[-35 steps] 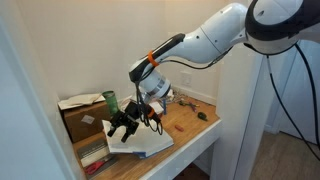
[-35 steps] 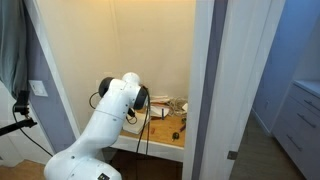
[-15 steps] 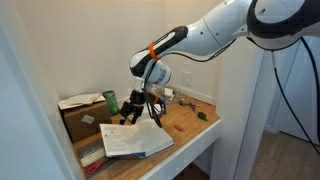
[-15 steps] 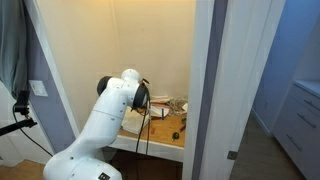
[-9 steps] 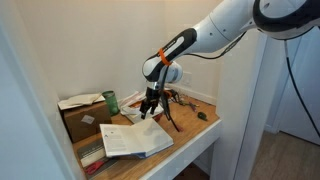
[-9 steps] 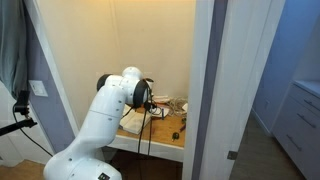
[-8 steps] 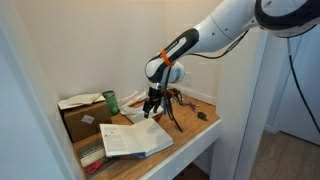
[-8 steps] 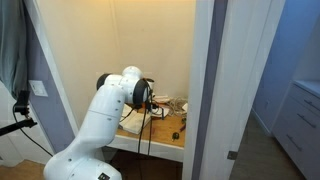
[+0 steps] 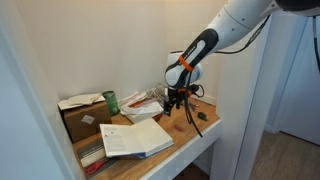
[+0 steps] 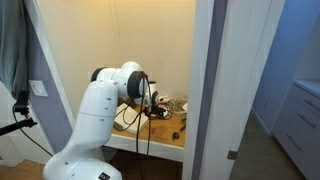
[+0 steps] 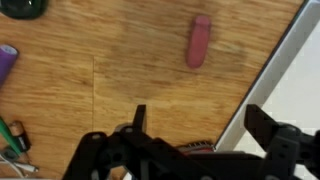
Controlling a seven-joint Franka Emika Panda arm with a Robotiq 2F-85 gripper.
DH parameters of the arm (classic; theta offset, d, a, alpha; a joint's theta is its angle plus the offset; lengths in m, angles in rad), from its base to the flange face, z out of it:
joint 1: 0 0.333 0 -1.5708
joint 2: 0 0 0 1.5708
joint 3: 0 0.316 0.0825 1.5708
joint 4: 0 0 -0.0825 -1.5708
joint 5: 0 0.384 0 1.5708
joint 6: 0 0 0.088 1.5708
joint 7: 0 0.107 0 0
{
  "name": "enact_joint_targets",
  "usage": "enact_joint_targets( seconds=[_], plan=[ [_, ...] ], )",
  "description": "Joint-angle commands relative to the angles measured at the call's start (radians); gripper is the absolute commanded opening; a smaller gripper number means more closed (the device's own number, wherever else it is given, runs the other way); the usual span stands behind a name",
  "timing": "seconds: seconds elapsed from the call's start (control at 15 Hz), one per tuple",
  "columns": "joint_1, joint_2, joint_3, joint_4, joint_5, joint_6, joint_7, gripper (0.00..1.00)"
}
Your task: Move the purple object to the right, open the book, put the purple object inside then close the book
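The purplish-pink object [image 11: 199, 41] is below my gripper's open fingers and a little back toward my base. I should move my gripper over it next and lower until the fingers are on both sides of its narrow width.
The book [image 9: 135, 138] lies open on the wooden table, white pages up, at the front left. My gripper [image 9: 179, 97] hangs over the right part of the table, away from the book; it also shows in an exterior view [image 10: 160, 103]. In the wrist view my gripper [image 11: 200, 125] is open and empty, with bare wood between the fingers. A small oblong purplish-pink object [image 11: 199, 40] lies on the wood below the fingers and a little back toward my base. A second purple tip [image 11: 6, 60] shows at the left edge. I cannot tell which of the two is the purple object.
A brown cardboard box [image 9: 75, 115] and a green can [image 9: 110, 101] stand at the back left. A grey-and-red striped flat item [image 9: 92, 155] lies beside the book. Papers and cables [image 9: 148, 103] clutter the back. A dark green object [image 9: 201, 117] lies near the table's white edge [image 11: 290, 70].
My gripper has left the book and moved to the right over the table. The book, which was being opened earlier, now lies flat and open.
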Motion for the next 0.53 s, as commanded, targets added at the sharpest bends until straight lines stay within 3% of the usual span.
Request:
enact_joint_targets(
  seconds=[0.0, 0.47],
  plan=[
    [0.007, -0.061, -0.006, -0.106, -0.036, -0.003, 0.088, 1.0],
    [-0.004, -0.024, 0.002, -0.155, -0.031, 0.066, 0.107, 1.0]
  ],
)
